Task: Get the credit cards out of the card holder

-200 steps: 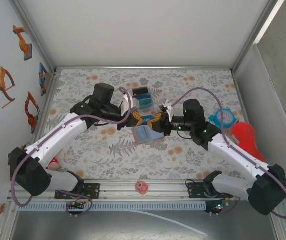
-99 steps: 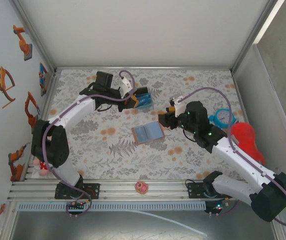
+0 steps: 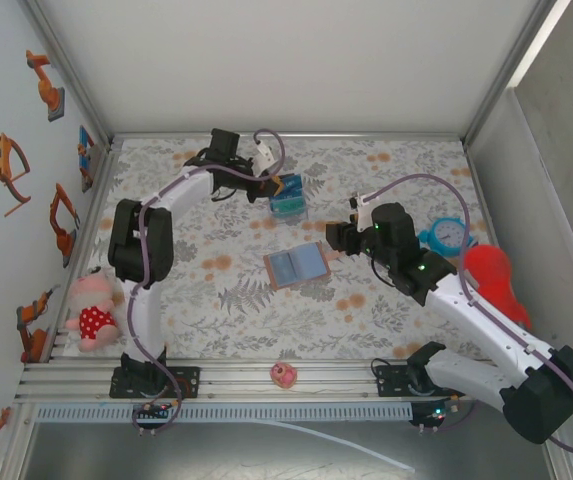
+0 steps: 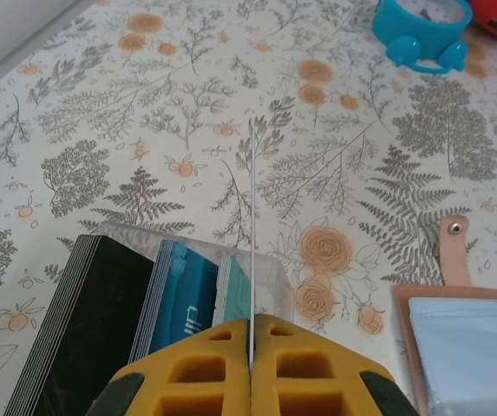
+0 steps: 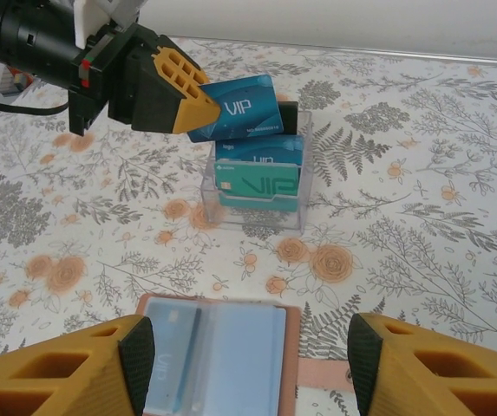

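Note:
The card goes down with my left gripper next and drops among the blue cards in the clear box (image 3: 288, 194) (image 4: 180, 290) below it, since the colours match.
The card holder (image 3: 298, 266) lies open and flat mid-table, tan-brown with blue-grey pockets; it also shows in the right wrist view (image 5: 216, 355) and at the corner of the left wrist view (image 4: 467, 347). A pale blue credit card (image 5: 166, 364) sits in its left pocket. My right gripper (image 3: 338, 237) hovers open just right of the holder, its fingers (image 5: 75, 373) wide apart and empty (image 5: 248, 360). My left gripper (image 3: 271, 187) is shut on a blue VIP credit card (image 5: 241, 107), seen edge-on (image 4: 252, 208) between the yellow fingers (image 4: 252, 334), right above a clear card box (image 5: 257, 186).
The clear box (image 3: 288, 203) holds teal, blue and black cards (image 4: 183, 299). A blue alarm clock (image 3: 449, 235) and a red object (image 3: 492, 276) stand at the right. A pink plush doll (image 3: 91, 308) lies at the left edge, a small pink ball (image 3: 284, 375) on the front rail.
Both grippers left the card holder. The left carried a blue card back to the clear box. The right opened and drew back to the right; the holder now lies flat.

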